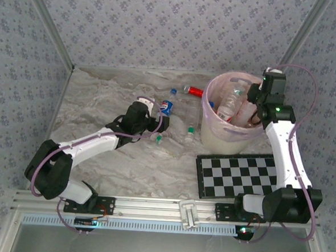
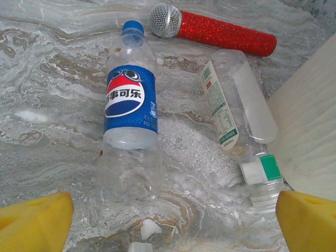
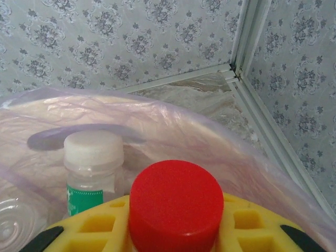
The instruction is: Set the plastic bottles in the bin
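Observation:
The red-capped bottle (image 3: 176, 207) hangs within the bin's rim, so my right gripper should next stay over the bin's lined inside below and open to release it.
A clear plastic bottle with a blue cap and blue label (image 2: 130, 105) lies on the marbled sheet, also visible from above (image 1: 167, 106). My left gripper (image 2: 172, 223) hovers open just short of its base, yellow fingers (image 2: 37, 223) spread wide, nothing between them. To the right lies a green-labelled bottle (image 2: 236, 100) with a white cap (image 2: 261, 176). My right gripper (image 3: 176, 226) is shut on a red-capped bottle (image 3: 176, 207), held over the bin (image 1: 230, 138). The bin, lined with a pinkish bag (image 3: 210, 142), holds several bottles (image 1: 232, 101), one white-capped (image 3: 93, 157).
A red glitter microphone (image 2: 220, 34) lies behind the bottles, near the bin's wall (image 2: 310, 126). Two small bottles (image 1: 190, 130) (image 1: 157, 138) rest by the left gripper (image 1: 157, 122). A checkerboard (image 1: 239, 176) sits in front of the bin. Patterned walls enclose the table.

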Action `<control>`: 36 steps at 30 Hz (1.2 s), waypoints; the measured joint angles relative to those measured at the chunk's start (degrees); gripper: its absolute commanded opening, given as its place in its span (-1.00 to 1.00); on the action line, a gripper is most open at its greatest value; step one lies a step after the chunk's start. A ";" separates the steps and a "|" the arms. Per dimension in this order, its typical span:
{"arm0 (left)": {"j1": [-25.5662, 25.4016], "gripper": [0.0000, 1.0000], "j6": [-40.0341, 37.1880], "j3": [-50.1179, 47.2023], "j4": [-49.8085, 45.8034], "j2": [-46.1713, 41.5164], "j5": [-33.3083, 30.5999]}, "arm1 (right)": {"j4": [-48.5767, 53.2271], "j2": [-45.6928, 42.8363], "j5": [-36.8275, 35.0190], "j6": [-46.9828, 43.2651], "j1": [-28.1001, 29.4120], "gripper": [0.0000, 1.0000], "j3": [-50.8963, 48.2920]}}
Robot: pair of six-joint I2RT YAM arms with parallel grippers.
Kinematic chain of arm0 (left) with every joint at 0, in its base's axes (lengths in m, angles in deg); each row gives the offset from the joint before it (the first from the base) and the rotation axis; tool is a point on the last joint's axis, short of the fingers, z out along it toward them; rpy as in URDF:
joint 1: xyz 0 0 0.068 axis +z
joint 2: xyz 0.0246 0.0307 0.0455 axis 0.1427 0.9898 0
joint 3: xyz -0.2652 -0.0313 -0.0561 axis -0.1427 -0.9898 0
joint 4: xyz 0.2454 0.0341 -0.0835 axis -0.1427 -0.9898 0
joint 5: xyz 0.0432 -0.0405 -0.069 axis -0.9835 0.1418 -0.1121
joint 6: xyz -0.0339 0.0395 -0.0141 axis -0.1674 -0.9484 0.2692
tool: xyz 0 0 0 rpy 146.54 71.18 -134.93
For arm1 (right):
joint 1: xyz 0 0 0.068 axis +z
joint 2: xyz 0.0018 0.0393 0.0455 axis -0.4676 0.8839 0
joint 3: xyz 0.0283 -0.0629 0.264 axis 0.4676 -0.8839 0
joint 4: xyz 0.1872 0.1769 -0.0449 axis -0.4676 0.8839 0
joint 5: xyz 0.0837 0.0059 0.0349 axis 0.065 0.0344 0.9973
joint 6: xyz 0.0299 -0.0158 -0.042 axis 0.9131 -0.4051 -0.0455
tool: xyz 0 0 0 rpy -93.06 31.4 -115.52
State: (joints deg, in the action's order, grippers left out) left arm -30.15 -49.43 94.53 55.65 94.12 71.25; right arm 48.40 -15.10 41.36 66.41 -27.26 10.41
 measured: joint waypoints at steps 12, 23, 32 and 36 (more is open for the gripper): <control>0.11 0.97 -0.02 1.38 -0.72 3.69 0.24 | -7.76 1.77 -0.11 2.43 -0.24 -0.62 -4.66; 1.29 0.97 -0.90 6.25 -1.84 10.64 1.88 | 12.50 -0.02 2.32 1.20 0.83 0.56 6.82; 3.67 0.88 -4.17 12.50 -4.57 17.11 2.56 | 19.91 -7.39 2.95 1.05 0.92 0.63 10.75; 4.76 0.80 -4.83 13.73 -5.49 19.54 3.34 | 21.05 -8.46 5.49 1.62 0.92 0.35 11.41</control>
State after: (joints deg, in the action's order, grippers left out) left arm -25.38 -54.26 108.26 50.16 113.66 74.60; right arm 69.45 -23.56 46.84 68.03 -26.34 21.81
